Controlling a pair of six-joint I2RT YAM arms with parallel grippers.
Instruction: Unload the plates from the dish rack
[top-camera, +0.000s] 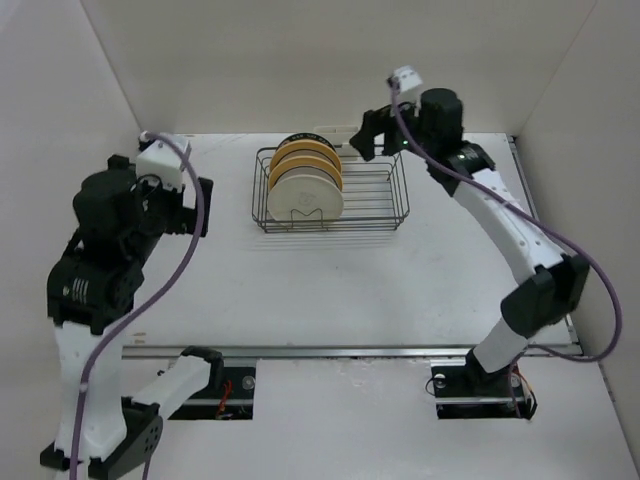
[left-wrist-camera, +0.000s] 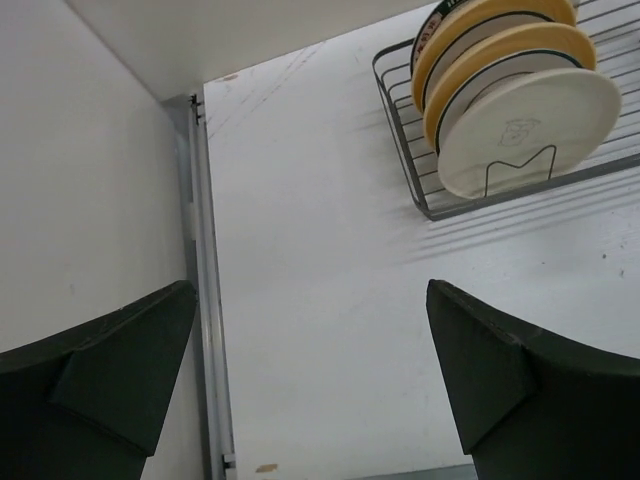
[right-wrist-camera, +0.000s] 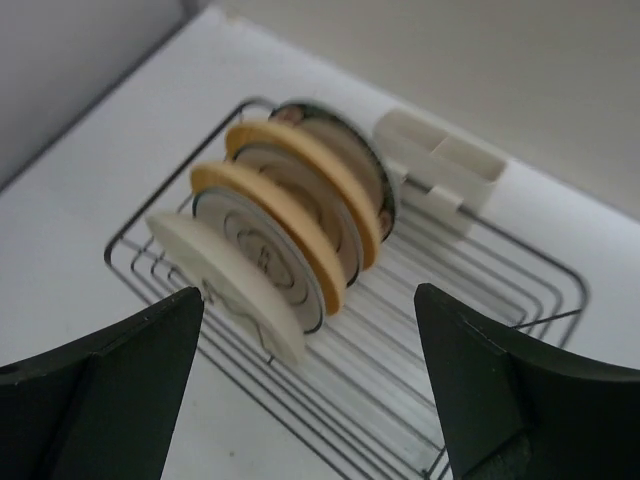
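Observation:
The robot's right gripper has to go down and across to the left in the top view next, to the cream plate's free edge (top-camera: 340, 202) (right-wrist-camera: 290, 340), because the rack is empty there.
The dark wire dish rack (top-camera: 375, 195) stands at the back middle of the table, with several plates on edge in its left half. The front plate is cream-white (top-camera: 305, 197); yellow-orange plates (top-camera: 303, 160) and white ones stand behind it. In the right wrist view the cream plate (right-wrist-camera: 235, 285), a line-drawing plate (right-wrist-camera: 262, 262), a yellow plate (right-wrist-camera: 285, 230) and a dark-rimmed plate (right-wrist-camera: 345, 150) stand in the rack (right-wrist-camera: 480, 300). My right gripper (top-camera: 366, 133) is open above the rack's back right. My left gripper (top-camera: 195, 208) is open and empty, left of the rack (left-wrist-camera: 500, 195).
A small cream plastic piece (right-wrist-camera: 440, 170) hangs on the rack's far long edge. White walls close in the back and both sides. A metal rail (left-wrist-camera: 205, 300) runs along the table's left edge.

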